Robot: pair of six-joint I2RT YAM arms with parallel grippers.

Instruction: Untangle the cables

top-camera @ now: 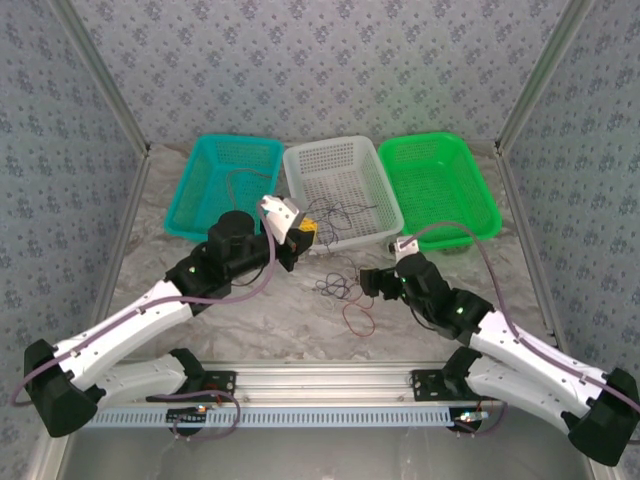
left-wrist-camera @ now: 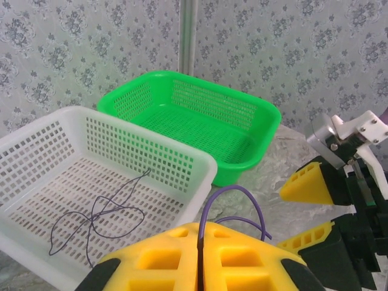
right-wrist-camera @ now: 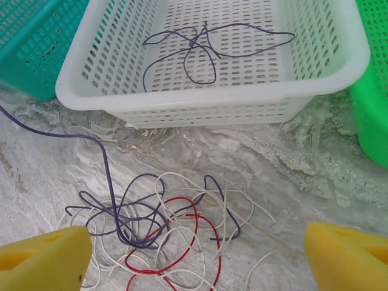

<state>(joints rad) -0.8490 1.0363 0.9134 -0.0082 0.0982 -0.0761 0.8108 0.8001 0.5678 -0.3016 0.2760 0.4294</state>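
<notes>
The purple cable still runs into the tangle, so my left gripper will next draw toward the teal basket, then release the cable beside the white basket's near corner (top-camera: pixel 317 247).
The cables (right-wrist-camera: pixel 163 233) lie tangled on the marble tabletop, thin purple, white and red wires looped over each other; from above the cables (top-camera: pixel 336 288) sit in front of the white basket, with a red loop (top-camera: pixel 358 318) nearest the arms. My left gripper (left-wrist-camera: pixel 202 236) is shut on a purple cable (left-wrist-camera: pixel 239 197) that arches up out of its yellow fingers. The left gripper (top-camera: pixel 303 233) hangs by the white basket's front left corner. A purple strand (right-wrist-camera: pixel 100 154) runs from the tangle up and left. My right gripper (right-wrist-camera: pixel 194 264) stands wide open over the tangle, holding nothing.
Three baskets line the back: teal (top-camera: pixel 205 200), white (top-camera: pixel 386 200) and green (top-camera: pixel 480 205). One dark purple cable (right-wrist-camera: pixel 200 48) lies inside the white basket (right-wrist-camera: pixel 200 103). In the left wrist view the right gripper's yellow fingers (left-wrist-camera: pixel 306 182) are close by.
</notes>
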